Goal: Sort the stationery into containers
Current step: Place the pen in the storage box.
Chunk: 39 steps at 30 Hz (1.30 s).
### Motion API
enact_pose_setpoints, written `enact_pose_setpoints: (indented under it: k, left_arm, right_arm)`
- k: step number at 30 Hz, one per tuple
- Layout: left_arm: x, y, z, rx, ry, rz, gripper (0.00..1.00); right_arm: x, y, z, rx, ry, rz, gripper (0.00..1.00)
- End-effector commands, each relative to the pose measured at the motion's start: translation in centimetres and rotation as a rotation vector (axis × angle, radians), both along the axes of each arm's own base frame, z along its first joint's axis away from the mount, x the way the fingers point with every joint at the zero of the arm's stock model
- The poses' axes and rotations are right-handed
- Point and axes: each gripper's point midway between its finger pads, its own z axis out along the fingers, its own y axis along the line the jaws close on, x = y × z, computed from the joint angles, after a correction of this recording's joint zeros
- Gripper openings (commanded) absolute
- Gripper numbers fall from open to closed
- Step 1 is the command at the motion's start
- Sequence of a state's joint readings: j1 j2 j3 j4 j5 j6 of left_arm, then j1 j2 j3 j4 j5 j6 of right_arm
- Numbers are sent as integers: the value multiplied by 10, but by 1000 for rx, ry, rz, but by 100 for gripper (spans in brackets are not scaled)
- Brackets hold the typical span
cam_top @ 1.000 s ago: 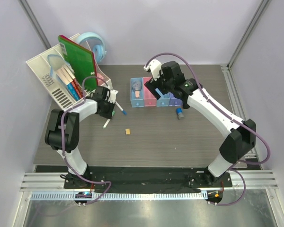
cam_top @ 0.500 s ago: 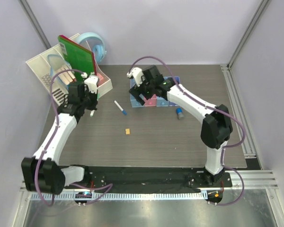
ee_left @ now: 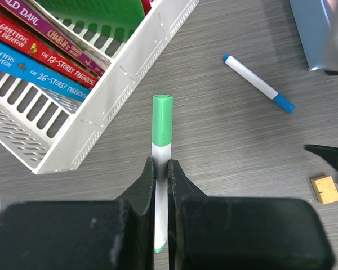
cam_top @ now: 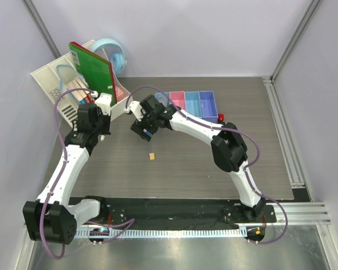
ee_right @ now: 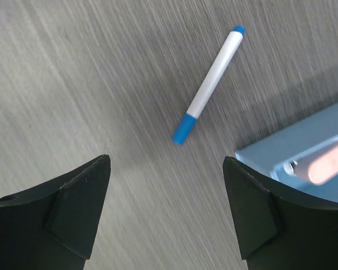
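The longer blue cap (cam_top: 149,133) (ee_right: 185,129) is the end of the pen nearest my open fingers. I will lower my right gripper onto it next and close across it.
My left gripper (ee_left: 161,169) is shut on a thin white pen with a green cap (ee_left: 162,121), held off the table beside the white organizer (ee_left: 129,84). The blue-capped pen (ee_right: 209,84) lies loose on the table, and my right gripper (ee_right: 166,163) hovers open over it with nothing between its fingers. In the top view that gripper (cam_top: 143,125) covers most of the pen. A tiny orange block (cam_top: 151,156) lies nearer the front. The four joined bins (cam_top: 192,102) stand at the back, the light blue one (ee_right: 304,152) nearest the right gripper. A red-and-black cylinder (cam_top: 220,117) stands by the violet-blue bin.
The white slotted organizer (cam_top: 56,90) with books and a big green book (cam_top: 93,64) fills the back left. A pair of light-blue headphones (cam_top: 114,53) sits behind it. The right arm's links stretch across the table's middle right.
The right arm has swung left from the bins to above the blue-capped pen, its jaws narrowing slightly. The left gripper has carried the green-capped pen up and left toward the organizer.
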<state>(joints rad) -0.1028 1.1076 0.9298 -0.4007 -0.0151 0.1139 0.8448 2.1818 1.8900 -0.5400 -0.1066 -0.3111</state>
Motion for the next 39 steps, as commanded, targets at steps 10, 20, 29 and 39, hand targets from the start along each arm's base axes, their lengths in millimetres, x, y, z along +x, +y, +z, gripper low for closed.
enact_pose_setpoints:
  k: [10,20,29,39]
  left_arm:
    - [-8,7,38,24,-111,1,0]
    - [-13,12,37,49,-114,11,0]
    - [-11,11,44,59,-114,-2,0]
    - [-2,14,30,81,-96,6,0]
  right_arm:
    - [36,24,-59,-66,-34,14,78]
    - [22,24,-93,-59,72,66,55]
    - [-11,5,-120,-58,237,69,33]
    - [-4,-14,-57,-58,101,11,6]
